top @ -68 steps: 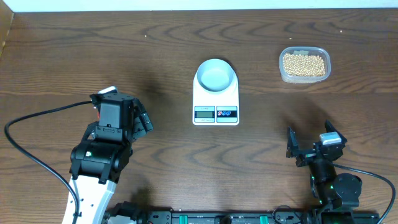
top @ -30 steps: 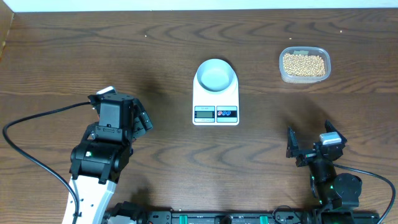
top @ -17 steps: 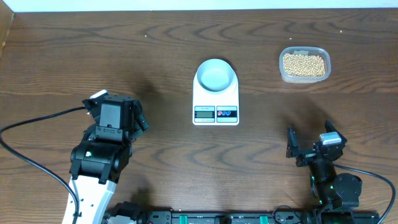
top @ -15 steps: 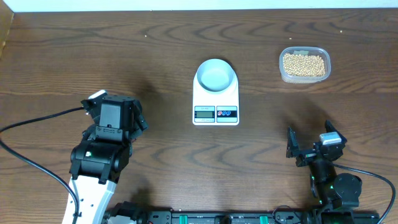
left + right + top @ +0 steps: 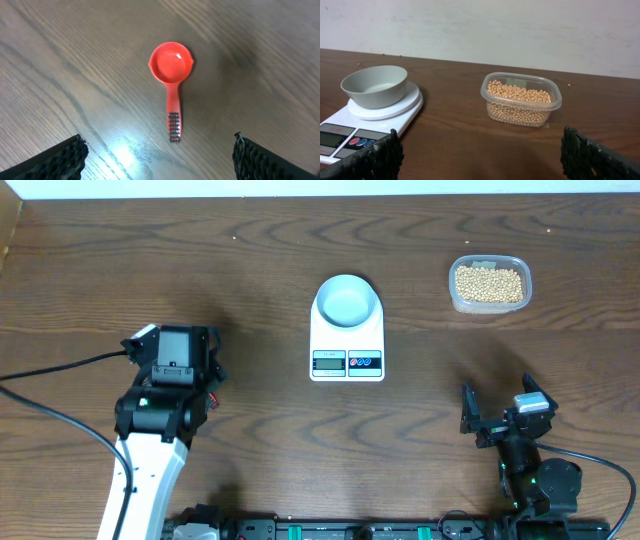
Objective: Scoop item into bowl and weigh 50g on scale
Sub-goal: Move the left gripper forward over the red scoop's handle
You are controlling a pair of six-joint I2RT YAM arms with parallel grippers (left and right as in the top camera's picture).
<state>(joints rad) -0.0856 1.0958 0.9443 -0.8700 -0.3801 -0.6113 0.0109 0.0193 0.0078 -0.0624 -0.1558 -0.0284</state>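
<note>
My left gripper lowers to the red scoop's handle close to its cup (image 5: 172, 95) next, since the scoop's handle points in between my open fingers.
Tan beans (image 5: 488, 283) fill a clear tub at the back right and also show in the right wrist view (image 5: 520, 102). The white bowl (image 5: 347, 301) stands on the white scale (image 5: 347, 361); the right wrist view shows the bowl (image 5: 374, 85) empty on the scale (image 5: 350, 132). A red scoop (image 5: 171, 75) lies flat on the table, its handle pointing toward my left gripper (image 5: 160, 160), which hangs open above it. In the overhead view the left gripper (image 5: 172, 348) hides most of the scoop. My right gripper (image 5: 498, 408) is open and empty near the front edge, facing the tub.
The clear plastic tub (image 5: 489, 302) stands on the dark wooden table (image 5: 250, 260), right of the scale. A black cable (image 5: 60, 365) runs left from the left arm. A pale wall (image 5: 480, 25) lies behind the table's far edge.
My left wrist has swung to the left and turned a little. The right arm, scale, bowl and tub have not moved.
</note>
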